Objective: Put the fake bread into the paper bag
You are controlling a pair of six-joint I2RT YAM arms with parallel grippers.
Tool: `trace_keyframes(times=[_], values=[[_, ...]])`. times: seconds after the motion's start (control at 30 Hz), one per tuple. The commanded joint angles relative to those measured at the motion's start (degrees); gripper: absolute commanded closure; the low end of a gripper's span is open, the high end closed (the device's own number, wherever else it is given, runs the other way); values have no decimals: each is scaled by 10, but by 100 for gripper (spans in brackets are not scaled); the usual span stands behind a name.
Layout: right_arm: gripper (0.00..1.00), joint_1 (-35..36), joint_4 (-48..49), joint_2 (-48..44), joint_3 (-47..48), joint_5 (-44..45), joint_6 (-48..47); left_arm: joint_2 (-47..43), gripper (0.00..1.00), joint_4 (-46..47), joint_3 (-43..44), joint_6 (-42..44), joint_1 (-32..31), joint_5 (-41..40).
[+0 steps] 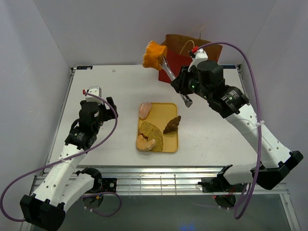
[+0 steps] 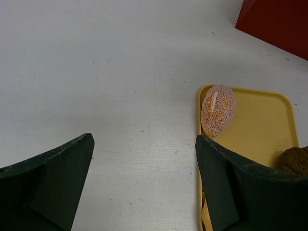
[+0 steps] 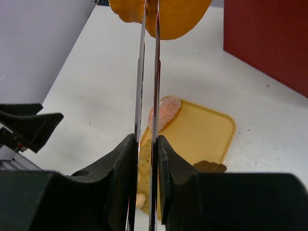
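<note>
The right gripper moves outward next, brings the orange bun (image 1: 154, 54) over the bag's opening (image 1: 180, 44) and lets the metal tongs spread to drop the bun in, since the bun still hangs beside the bag.
My right gripper (image 1: 180, 85) is shut on the metal tongs (image 1: 169, 72), which pinch an orange bun (image 1: 154, 54) in the air just left of the red paper bag (image 1: 180, 60). In the right wrist view the tong blades (image 3: 148, 72) run up to the bun (image 3: 178, 17), with the bag (image 3: 269, 38) at the right. The yellow tray (image 1: 169, 142) holds a pinkish roll (image 1: 145, 110), a dark croissant (image 1: 173, 124), speckled slices (image 1: 153, 133) and a tan roll (image 1: 145, 143). My left gripper (image 1: 109, 107) is open and empty, left of the tray.
The left wrist view shows the pinkish roll (image 2: 218, 109) on the tray's corner (image 2: 269, 125) and the bag's base (image 2: 276, 24) at top right. White walls enclose the table on three sides. A metal rail runs along the near edge (image 1: 159, 183).
</note>
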Motion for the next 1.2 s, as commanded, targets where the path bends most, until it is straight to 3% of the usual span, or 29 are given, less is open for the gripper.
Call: trace_keyframes(times=[0.0,0.17,0.43,0.93,1.17], values=[[92,-30,39,25,66,-1,-18,-4,3,6,6,1,-2,1],[92,-97,45,64,137,-13,-20,-7,3,6,7,0,-2,4],[92,-210,71,127,173,-124,1,-5,3,7,7,0,-2,7],[92,-241,107,217,232,-159,24,-5,3,9,6,-1,-3,8],[92,-255,116,219,191,-168,31,-3,3,8,6,0,-2,11]])
